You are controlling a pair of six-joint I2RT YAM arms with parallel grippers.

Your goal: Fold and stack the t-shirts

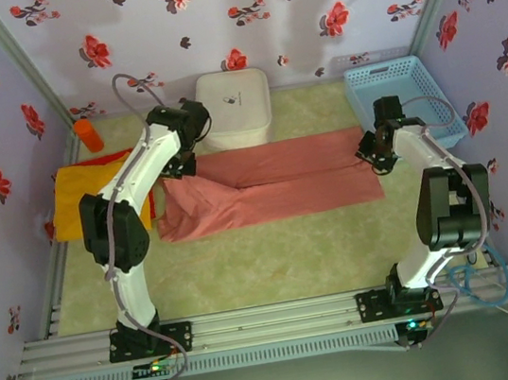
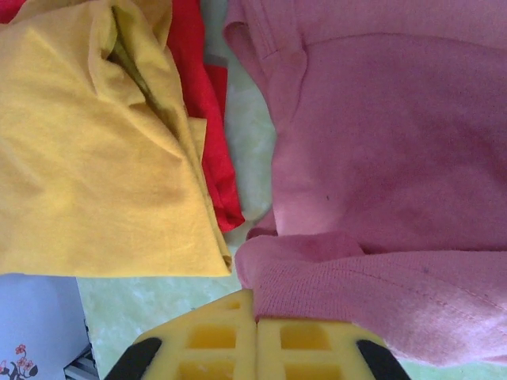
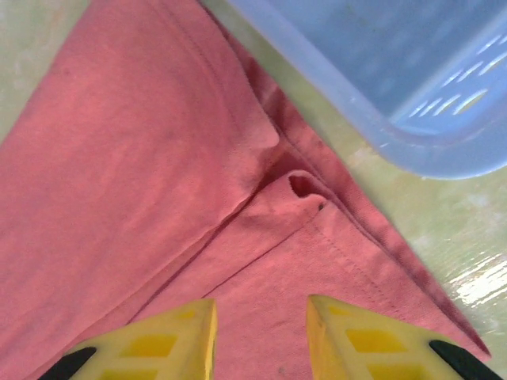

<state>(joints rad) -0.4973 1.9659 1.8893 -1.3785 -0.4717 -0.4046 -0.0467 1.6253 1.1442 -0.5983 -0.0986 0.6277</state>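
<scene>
The flat pink cloth (image 1: 209, 166) (image 2: 337, 194) is outward of my gripper. My left gripper should next move slightly outward and toward the t-shirt's middle and let go of its rolled edge.
A dusty salmon-pink t-shirt (image 1: 272, 182) lies folded into a long band across the middle of the table. My left gripper (image 1: 180, 168) is at its left end, and in the left wrist view it (image 2: 256, 297) is shut on a rolled edge of the pink t-shirt (image 2: 380, 158). My right gripper (image 1: 372, 157) hovers over the band's right end. Its fingers (image 3: 260, 305) stand open and apart above the pink cloth (image 3: 158, 158), with nothing between them. A yellow-orange t-shirt (image 1: 73, 206) (image 2: 87, 150) lies at the left, with a red one (image 1: 106, 159) (image 2: 207, 103) at its edge.
A white rounded box (image 1: 235, 107) stands behind the pink shirt, close to my left arm. A light blue basket (image 1: 387, 66) (image 3: 380, 71) sits at the back right, next to my right gripper. An orange cylinder (image 1: 88, 135) lies at the back left. Flowered walls close in three sides.
</scene>
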